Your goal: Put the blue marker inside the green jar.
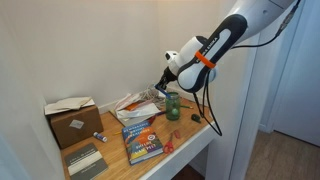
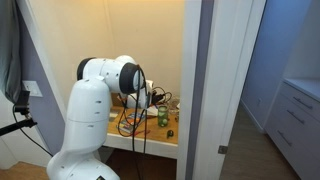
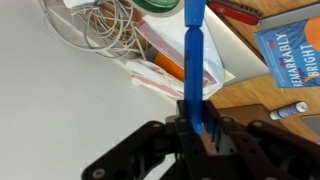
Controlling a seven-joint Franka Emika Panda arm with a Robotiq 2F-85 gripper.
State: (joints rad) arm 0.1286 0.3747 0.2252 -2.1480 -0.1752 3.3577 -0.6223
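I will lift my gripper slightly, move over the jar's opening (image 3: 157, 4), lower the marker and let go, because the marker (image 3: 194, 55) still reaches past the green jar's rim.
In the wrist view my gripper (image 3: 197, 125) is shut on the blue marker (image 3: 194, 55), which points straight out from the jaws toward the green jar (image 3: 157, 5) at the top edge. In an exterior view the gripper (image 1: 165, 84) hangs just above and beside the dark green jar (image 1: 173, 105) on the wooden desk; the blue marker slants down from the jaws to the jar's mouth there. In the other exterior view the jar (image 2: 163, 117) stands near the desk's edge, and the gripper shows past the arm.
A blue-covered book (image 1: 143, 140) lies at the desk's front, with a small red item (image 1: 170, 146) beside it. A cardboard box (image 1: 74, 120) stands at the left. Papers and white cables (image 3: 95, 25) lie by the jar. White walls close in behind.
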